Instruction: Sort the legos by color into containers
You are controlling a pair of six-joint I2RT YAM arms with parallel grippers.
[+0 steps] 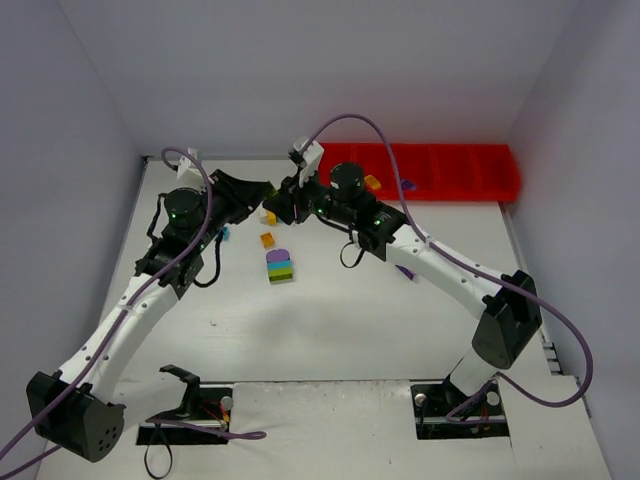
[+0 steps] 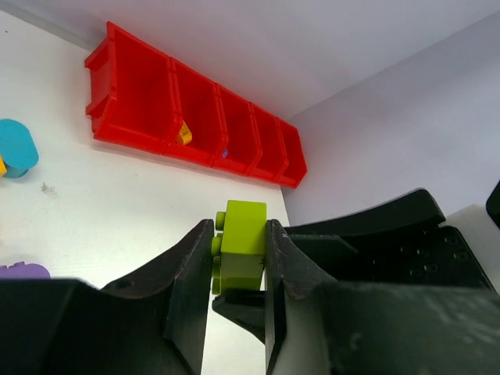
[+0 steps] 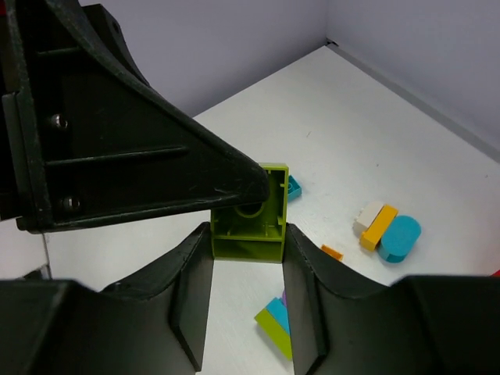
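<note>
I will next carry the lime-green lego in my right gripper across to the right in the top view, to the empty section [image 1: 458,172] beside the purple brick's. Then I will lower it and release it.
A lime-green lego [image 2: 242,242] brick is held in the air between both grippers; in the right wrist view its hollow underside [image 3: 250,223] shows. My left gripper [image 2: 238,226] is shut on its sides. My right gripper [image 3: 248,234] is shut on its lower part, with a left finger lying across its top. In the top view the two grippers meet [image 1: 272,193] left of the red tray [image 1: 450,190]. The tray [image 2: 133,133] holds a yellow brick [image 2: 184,134] and a purple brick [image 2: 225,154] in separate compartments.
On the table lie a purple-teal-green stack [image 1: 281,267], a small orange brick [image 1: 267,239], a small teal brick [image 1: 222,236], a cream-and-yellow piece [image 1: 268,216] and a purple brick [image 1: 405,270] under the right arm. Walls enclose the table on three sides.
</note>
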